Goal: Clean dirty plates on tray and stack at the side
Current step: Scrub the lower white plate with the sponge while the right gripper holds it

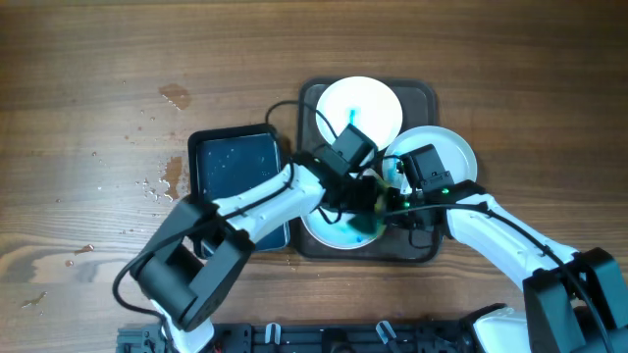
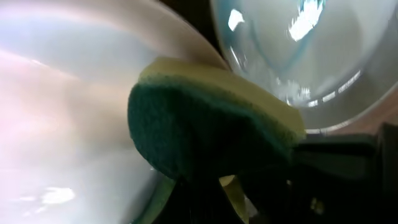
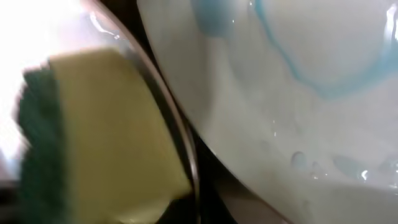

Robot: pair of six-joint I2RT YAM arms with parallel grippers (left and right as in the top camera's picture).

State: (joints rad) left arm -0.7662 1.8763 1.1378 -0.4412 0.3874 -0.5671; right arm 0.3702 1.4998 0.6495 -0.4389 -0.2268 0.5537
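I next need to move my left gripper up and to the left in the overhead view, then lower it to release the sponge in the dark blue tray (image 1: pixel 235 175), which has free room.
The brown tray (image 1: pixel 424 95) holds three white plates. One plate (image 1: pixel 358 106) lies at the back. One plate (image 1: pixel 446 149) lies at the right. The front plate (image 1: pixel 334 233) has blue smears. My left gripper (image 1: pixel 365 204) is over the front plate and shut on a green and yellow sponge (image 2: pixel 205 124), which presses on a white plate (image 2: pixel 62 112). My right gripper (image 1: pixel 400 184) is close beside it, between the plates. Its fingertips are visible. The right wrist view shows the sponge (image 3: pixel 106 124) and a plate with a blue ring (image 3: pixel 298 93).
A smaller dark blue tray (image 1: pixel 235 157) lies left of the brown tray, partly under my left arm. Water drops (image 1: pixel 162 181) and a stain (image 1: pixel 177 95) mark the wooden table to the left.
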